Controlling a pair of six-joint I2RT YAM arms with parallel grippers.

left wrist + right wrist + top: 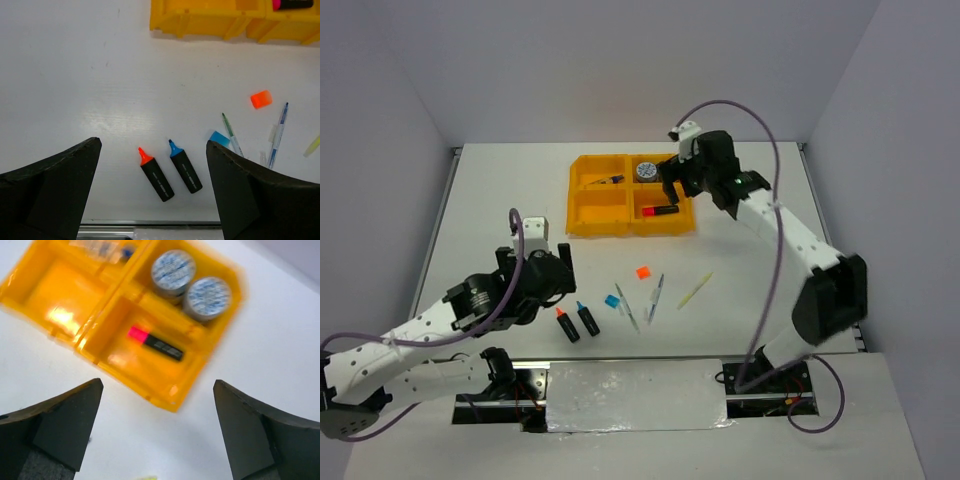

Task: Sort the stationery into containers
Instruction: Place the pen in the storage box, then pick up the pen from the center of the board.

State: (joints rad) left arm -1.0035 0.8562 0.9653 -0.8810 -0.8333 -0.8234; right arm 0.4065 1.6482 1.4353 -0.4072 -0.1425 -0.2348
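The orange-tipped highlighter [156, 174] lies at an angle to my open fingers, so my left gripper will next lower back toward the table's near edge and turn to straddle its black body.
The orange-yellow tray [582, 230] stands at the back centre. In the right wrist view the tray [55, 295] holds two blue-white tape rolls [173, 269] [207, 297], a pink-capped highlighter [156, 343] and thin pens [100, 247], each kind in its own compartment. My right gripper [672, 186] [157, 385] hangs open and empty above the tray's near right part. On the table lie an uncapped orange highlighter [156, 174], an uncapped blue highlighter [185, 167], a blue cap [218, 138], an orange cap [261, 99] and pale pens [231, 135] [277, 136]. Above the two highlighters my left gripper [548, 262] [152, 145] is open and empty.
A yellow-green pen [695, 290] lies to the right of the other loose pens. The table's near edge and a metal strip [635, 395] run just below the highlighters. Grey walls close the table in on the left, back and right.
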